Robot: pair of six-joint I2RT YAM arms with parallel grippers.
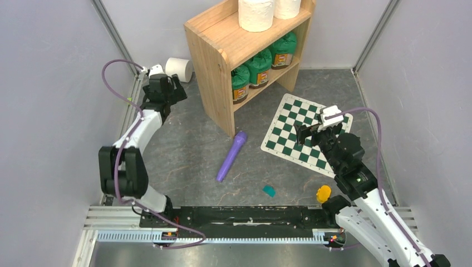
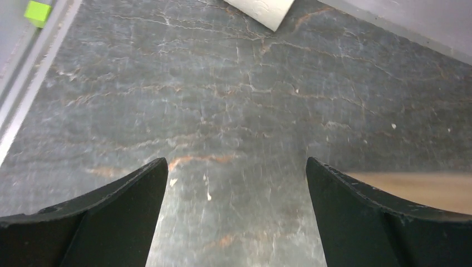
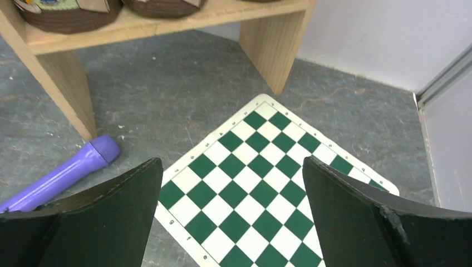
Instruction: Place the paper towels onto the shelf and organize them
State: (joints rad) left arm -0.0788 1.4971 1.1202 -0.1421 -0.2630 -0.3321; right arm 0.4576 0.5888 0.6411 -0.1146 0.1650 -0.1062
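My left gripper moves outward and down next, turning to close on the third roll's end farthest from the shelf, since that roll lies on the floor.
Two white paper towel rolls (image 1: 256,14) (image 1: 287,8) stand on the top tier of the wooden shelf (image 1: 214,67). A third roll (image 1: 180,69) lies on its side on the floor left of the shelf, by the back wall; its edge shows at the top of the left wrist view (image 2: 261,10). My left gripper (image 1: 171,84) is open and empty just in front of that roll, apart from it; the left wrist view (image 2: 236,172) shows bare floor between the fingers. My right gripper (image 1: 315,129) is open and empty above the checkered board (image 3: 267,178).
Three green canisters (image 1: 260,68) fill the shelf's lower tier. A purple cylinder (image 1: 231,156) lies on the floor before the shelf, also in the right wrist view (image 3: 61,175). A teal piece (image 1: 269,191) and a yellow object (image 1: 323,193) lie near the front. Grey walls enclose the sides.
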